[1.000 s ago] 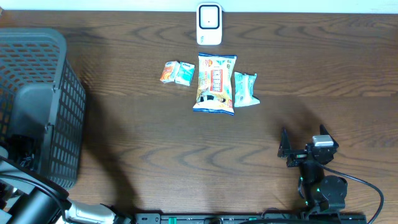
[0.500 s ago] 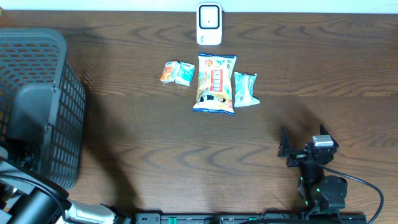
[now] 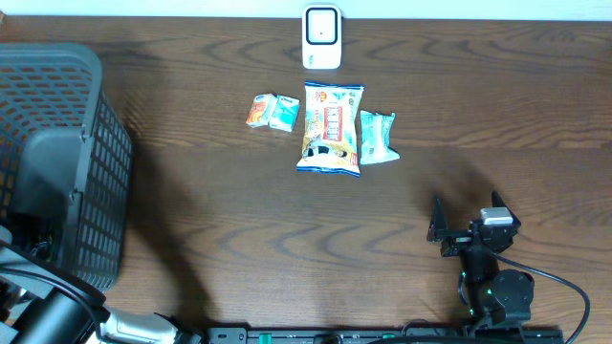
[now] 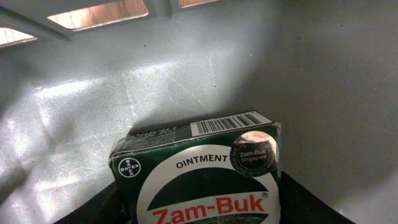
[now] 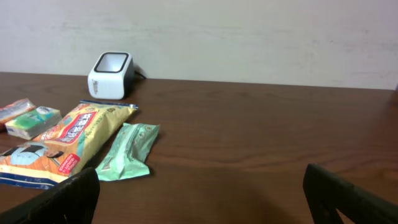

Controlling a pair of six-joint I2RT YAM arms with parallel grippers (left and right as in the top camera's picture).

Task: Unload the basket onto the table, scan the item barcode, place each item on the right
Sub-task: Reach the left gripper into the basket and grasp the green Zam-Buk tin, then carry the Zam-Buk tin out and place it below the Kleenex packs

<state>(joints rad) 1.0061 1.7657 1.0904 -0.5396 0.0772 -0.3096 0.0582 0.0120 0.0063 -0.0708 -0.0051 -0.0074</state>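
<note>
The left gripper needs to rise toward the scanner (image 3: 322, 38), then lower the box onto wood beside the small packets, since these are to its right in the overhead view.
In the left wrist view a dark green Zam-Buk ointment box (image 4: 205, 174) fills the space between my left gripper's (image 4: 199, 198) black fingers, which press on both its sides. Its barcode (image 4: 227, 123) runs along the upper edge, facing the grey inner wall of the basket (image 4: 186, 68). From overhead the left gripper is hidden inside the grey basket (image 3: 57, 86). The white scanner (image 3: 322, 38) stands at the table's far edge. My right gripper (image 3: 469, 229) rests low over the table at the front right, open and empty (image 5: 202, 199).
A yellow snack bag (image 3: 331, 127), a mint-green packet (image 3: 376, 138) and two small packets (image 3: 273, 112) lie in a row in front of the scanner. The basket takes up the left side. Bare wood lies between the packets and the right gripper.
</note>
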